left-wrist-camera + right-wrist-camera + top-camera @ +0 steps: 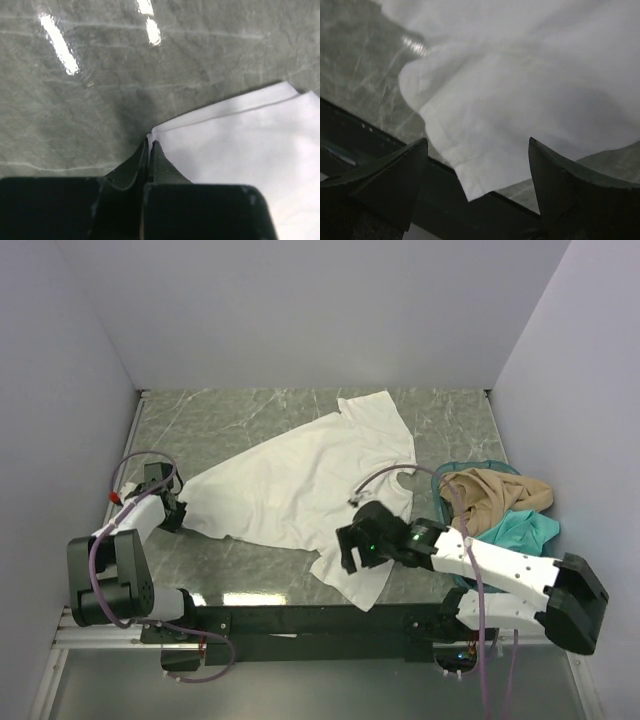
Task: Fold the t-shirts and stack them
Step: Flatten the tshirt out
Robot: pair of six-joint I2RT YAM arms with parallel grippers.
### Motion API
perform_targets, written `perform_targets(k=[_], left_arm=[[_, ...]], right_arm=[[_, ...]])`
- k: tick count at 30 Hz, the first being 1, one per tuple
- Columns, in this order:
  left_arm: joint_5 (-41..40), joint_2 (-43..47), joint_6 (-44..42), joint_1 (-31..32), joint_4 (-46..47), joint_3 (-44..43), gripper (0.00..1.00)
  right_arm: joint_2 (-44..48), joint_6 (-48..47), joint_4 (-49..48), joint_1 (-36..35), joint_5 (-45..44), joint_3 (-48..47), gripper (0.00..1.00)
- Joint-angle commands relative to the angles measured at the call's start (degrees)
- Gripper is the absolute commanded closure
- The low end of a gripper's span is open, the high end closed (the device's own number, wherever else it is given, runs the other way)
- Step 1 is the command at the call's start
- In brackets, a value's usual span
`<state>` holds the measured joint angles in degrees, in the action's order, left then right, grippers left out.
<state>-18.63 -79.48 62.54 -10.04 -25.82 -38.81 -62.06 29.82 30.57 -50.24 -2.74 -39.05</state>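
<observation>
My right gripper will move back, then down onto the white t-shirt's near corner sticking out by the black front bar.
The large white t-shirt lies spread across the middle of the marble table. My left gripper is shut on its left corner; the left wrist view shows the closed fingertips pinching the white cloth edge. My right gripper is open above the shirt's near right corner, and the right wrist view shows white cloth between the spread fingers. The tan t-shirt and the teal t-shirt lie crumpled in the basket at the right.
A teal plastic basket stands at the right edge of the table, holding the tan and teal shirts. The black front rail runs along the near edge. White walls enclose the table on three sides.
</observation>
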Motion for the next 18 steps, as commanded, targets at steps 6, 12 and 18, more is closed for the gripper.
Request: perform_targets(k=[6, 12, 18], left_arm=[[4.8, 8.5, -3.3, -0.1, 1.1, 3.1, 0.99], [4.7, 10.0, -2.9, 0.0, 0.5, 3.6, 0.99], [2.9, 11.3, -1.7, 0.1, -0.5, 3.7, 0.99]], right_arm=[[-8.8, 7.8, 6.7, -19.4, -2.3, -3.2, 0.15], [-16.2, 11.8, 10.6, -23.3, -7.1, -3.7, 0.18], [-22.0, 14.9, 9.6, -23.2, -6.1, -2.9, 0.32]])
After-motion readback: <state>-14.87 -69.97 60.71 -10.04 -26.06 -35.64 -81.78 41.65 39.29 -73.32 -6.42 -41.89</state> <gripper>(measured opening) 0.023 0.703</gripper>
